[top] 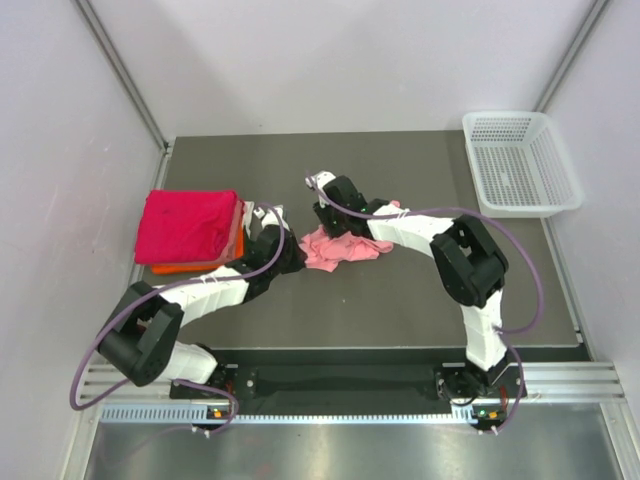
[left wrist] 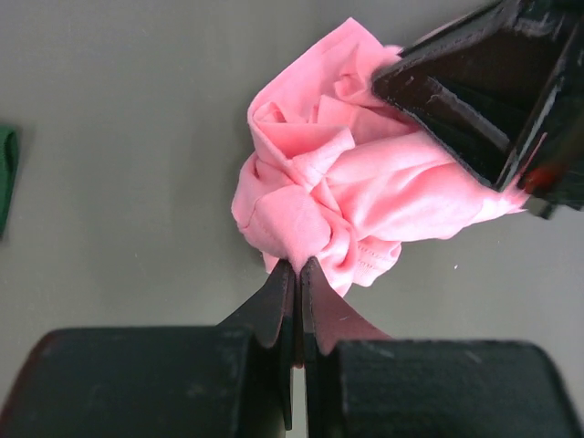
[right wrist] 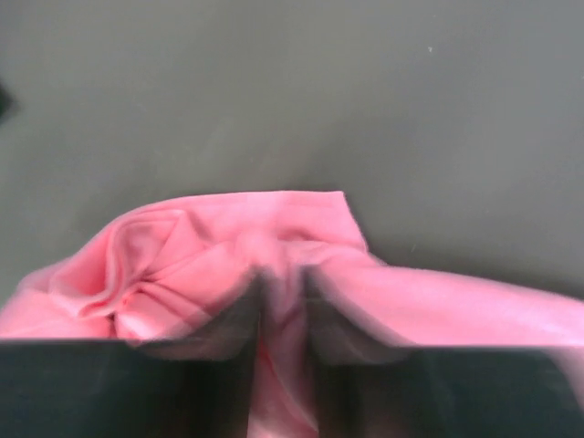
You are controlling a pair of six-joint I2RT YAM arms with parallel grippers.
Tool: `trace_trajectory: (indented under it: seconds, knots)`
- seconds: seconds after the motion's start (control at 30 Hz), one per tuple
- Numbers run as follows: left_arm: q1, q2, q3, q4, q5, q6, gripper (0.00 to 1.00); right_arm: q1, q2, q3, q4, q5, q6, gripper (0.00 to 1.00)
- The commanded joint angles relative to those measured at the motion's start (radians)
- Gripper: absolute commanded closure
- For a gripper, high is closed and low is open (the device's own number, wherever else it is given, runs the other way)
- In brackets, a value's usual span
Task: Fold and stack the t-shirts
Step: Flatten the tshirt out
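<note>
The left gripper moves up and outward next and will release its pinch high above the tabletop, since the pink shirt (right wrist: 210,237) lies crumpled and needs to be spread out.
A crumpled light salmon-pink t-shirt (top: 342,248) lies mid-table. My left gripper (top: 296,250) is at its left edge and, in the left wrist view, the gripper (left wrist: 299,266) is shut on a pinch of the pink cloth (left wrist: 347,192). My right gripper (top: 325,218) is at the shirt's far edge. In the blurred right wrist view the gripper (right wrist: 281,278) has a fold of the pink shirt (right wrist: 210,237) between its fingers. A folded magenta-red t-shirt (top: 190,225) lies on a folded orange one (top: 185,267) at the left.
A white mesh basket (top: 520,160) stands at the back right corner. The right gripper's body (left wrist: 493,91) shows over the shirt in the left wrist view. A dark green edge (left wrist: 5,173) shows at that view's left border. Grey walls close in both sides.
</note>
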Motion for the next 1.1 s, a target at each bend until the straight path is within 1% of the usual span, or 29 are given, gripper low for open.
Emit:
trace_trajectory:
  seconds: [0.0,0.1,0.17,0.23,0.27,0.3,0.33,0.37,0.4,0.43,0.47,0.5,0.53,0.6,0.63,0.67,0.7,0.73,0.77,0.83,0.87,0.93,0.97,1.0,1.03,1.07]
  knots:
    - [0.007,-0.032,0.025,0.003,-0.018,-0.001,1.0,0.014,0.015,0.053,-0.007,0.034,0.007,1.0]
    - [0.007,-0.031,0.033,-0.016,-0.05,0.005,1.0,0.006,-0.069,0.005,0.045,0.123,0.042,1.0]
    - [0.007,-0.025,0.062,-0.068,-0.073,0.005,1.0,-0.03,-0.166,-0.011,0.05,0.145,0.076,1.0]
    - [0.007,-0.012,0.085,-0.093,-0.101,0.022,1.0,-0.076,-0.243,0.006,-0.011,0.151,0.11,1.0]
    - [0.007,-0.011,0.123,-0.122,-0.118,0.026,1.0,-0.145,-0.266,0.021,-0.045,0.151,0.161,1.0]
    - [0.008,-0.015,0.143,-0.186,-0.154,0.028,1.0,-0.188,-0.29,0.035,-0.104,0.126,0.191,1.0]
    - [0.026,-0.025,0.163,-0.223,-0.165,0.03,1.0,-0.235,-0.348,0.03,-0.124,0.116,0.258,1.0]
    - [0.043,-0.037,0.207,-0.257,-0.172,0.028,1.0,-0.339,-0.388,0.017,-0.135,0.103,0.29,1.0]
    - [0.065,-0.066,0.229,-0.326,-0.167,0.028,1.0,-0.395,-0.431,-0.041,-0.132,0.079,0.318,1.0]
    - [0.127,-0.08,0.256,-0.38,-0.156,0.031,1.0,-0.45,-0.529,-0.077,-0.12,0.079,0.375,1.0]
    - [0.167,-0.094,0.334,-0.444,-0.15,0.011,1.0,-0.549,-0.58,-0.15,-0.108,0.077,0.395,1.0]
    - [0.21,-0.127,0.367,-0.502,-0.135,0.011,1.0,-0.596,-0.629,-0.181,-0.099,0.073,0.412,1.0]
    - [0.294,-0.146,0.428,-0.548,-0.08,0.022,1.0,-0.677,-0.713,-0.206,-0.093,0.068,0.439,1.0]
    - [0.361,-0.187,0.494,-0.599,-0.084,0.042,1.0,-0.73,-0.801,-0.25,-0.089,0.028,0.453,1.0]
    - [0.367,-0.196,0.561,-0.607,-0.105,0.056,1.0,-0.792,-0.815,-0.25,-0.091,0.013,0.469,1.0]
    - [0.373,-0.193,0.61,-0.625,-0.109,0.075,1.0,-0.813,-0.82,-0.231,-0.105,-0.009,0.478,1.0]
    - [0.381,-0.165,0.672,-0.654,-0.112,0.076,1.0,-0.826,-0.812,-0.212,-0.114,-0.08,0.486,1.0]
    - [0.385,-0.146,0.81,-0.734,-0.112,0.073,1.0,-0.846,-0.803,-0.188,-0.128,-0.108,0.499,1.0]
    - [0.385,-0.125,0.879,-0.765,-0.109,0.068,1.0,-0.851,-0.8,-0.134,-0.164,-0.127,0.506,1.0]
    - [0.385,-0.092,1.029,-0.806,-0.087,0.066,1.0,-0.854,-0.818,-0.1,-0.175,-0.156,0.506,1.0]
    - [0.385,-0.091,1.062,-0.826,-0.068,0.063,1.0,-0.856,-0.833,-0.091,-0.183,-0.153,0.507,1.0]
    - [0.385,-0.115,1.088,-0.83,-0.051,0.068,1.0,-0.856,-0.899,-0.101,-0.185,-0.138,0.492,1.0]
    - [0.385,-0.15,1.074,-0.822,-0.038,0.069,1.0,-0.857,-0.945,-0.126,-0.188,-0.127,0.486,1.0]
    - [0.385,-0.17,1.054,-0.819,-0.035,0.069,1.0,-0.857,-0.967,-0.143,-0.188,-0.122,0.483,1.0]
    - [0.385,-0.193,1.0,-0.813,-0.028,0.069,1.0,-0.857,-0.987,-0.163,-0.186,-0.119,0.478,1.0]
    - [0.385,-0.212,0.967,-0.798,-0.014,0.063,1.0,-0.857,-1.007,-0.208,-0.186,-0.119,0.479,1.0]
